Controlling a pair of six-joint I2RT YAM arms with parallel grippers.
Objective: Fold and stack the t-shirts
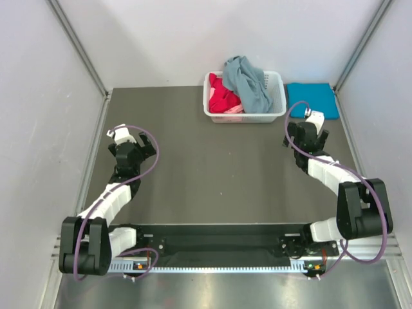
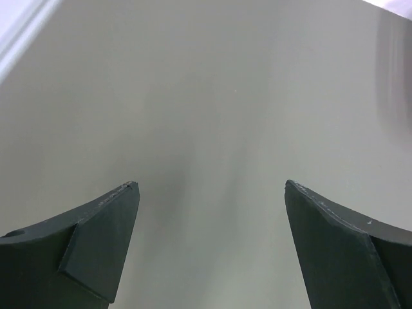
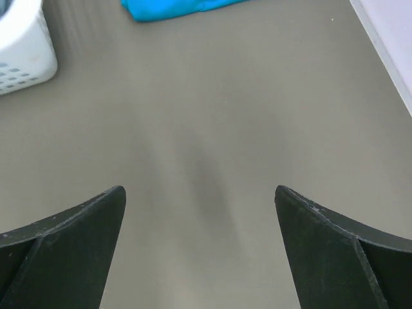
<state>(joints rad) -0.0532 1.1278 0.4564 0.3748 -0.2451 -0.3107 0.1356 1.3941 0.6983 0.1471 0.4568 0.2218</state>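
The grey-blue t-shirt [image 1: 248, 82] is on top in the basket, so my right gripper goes up and outward over the basket's rim next, then down onto the t-shirt's bunched fold.
A folded turquoise t-shirt [image 1: 313, 100] lies flat at the back right of the table; its near edge shows in the right wrist view [image 3: 174, 8]. A grey-blue t-shirt [image 1: 248, 82] is heaped over the white basket, with a red t-shirt [image 1: 222, 95] and a pink one [image 1: 226, 109] inside it. My right gripper [image 1: 308, 129] is open and empty over bare table, a little in front of the turquoise shirt [image 3: 199, 193]. My left gripper [image 1: 131, 143] is open and empty over bare table at the left [image 2: 211, 187].
The white lattice basket [image 1: 277, 96] stands at the back centre; its corner shows in the right wrist view [image 3: 22, 58]. White walls with metal rails close in the table on the left, right and back.
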